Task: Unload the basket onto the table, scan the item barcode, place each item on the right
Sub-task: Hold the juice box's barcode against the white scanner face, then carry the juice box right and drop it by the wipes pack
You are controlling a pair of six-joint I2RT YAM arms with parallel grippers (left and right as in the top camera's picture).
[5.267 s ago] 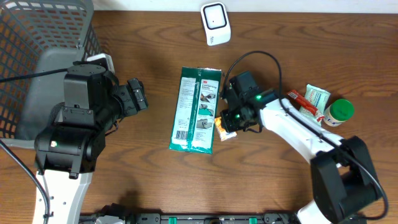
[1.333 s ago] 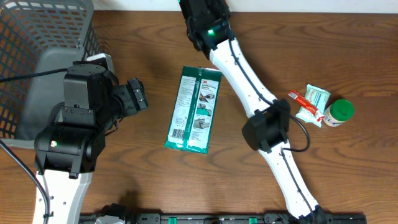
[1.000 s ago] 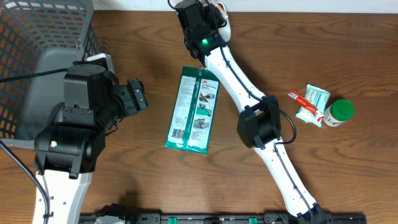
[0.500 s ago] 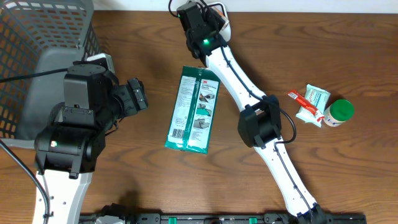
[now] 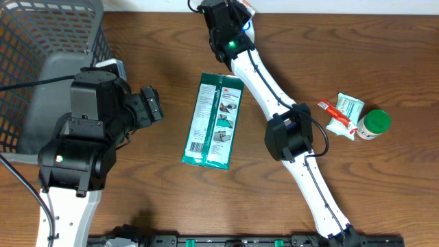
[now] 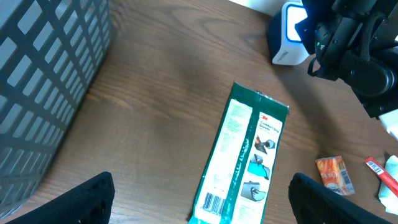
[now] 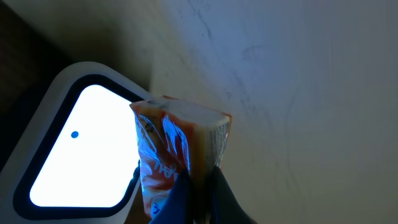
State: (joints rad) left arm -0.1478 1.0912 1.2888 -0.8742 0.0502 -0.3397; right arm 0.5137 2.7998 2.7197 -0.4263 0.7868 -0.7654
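The orange packet in my right gripper will move away from the scanner next, back and down over the white pouch (image 5: 347,114).
My right gripper (image 7: 199,186) is shut on a small orange packet (image 7: 180,143) and holds it upright just in front of the scanner's lit window (image 7: 74,149). Seen from overhead, the right gripper (image 5: 230,17) is at the table's far edge and covers most of the white scanner (image 5: 249,24). The left wrist view shows the scanner (image 6: 287,34) with the right gripper (image 6: 323,37) next to it. My left gripper (image 5: 152,104) hangs open and empty at the left, its fingers (image 6: 81,199) wide apart above the table.
A long green glove pack (image 5: 214,122) lies mid-table, barcode at its near end (image 6: 211,204). Another orange packet (image 6: 331,176) lies right of it. A red tube (image 5: 335,112), white pouch (image 5: 348,106) and green-capped bottle (image 5: 374,123) sit far right. A grey basket (image 5: 41,41) stands far left.
Since the earliest frame my right arm has swung from beside the green pack to the scanner. In the last second it shifted slightly right there. The left arm has not moved.
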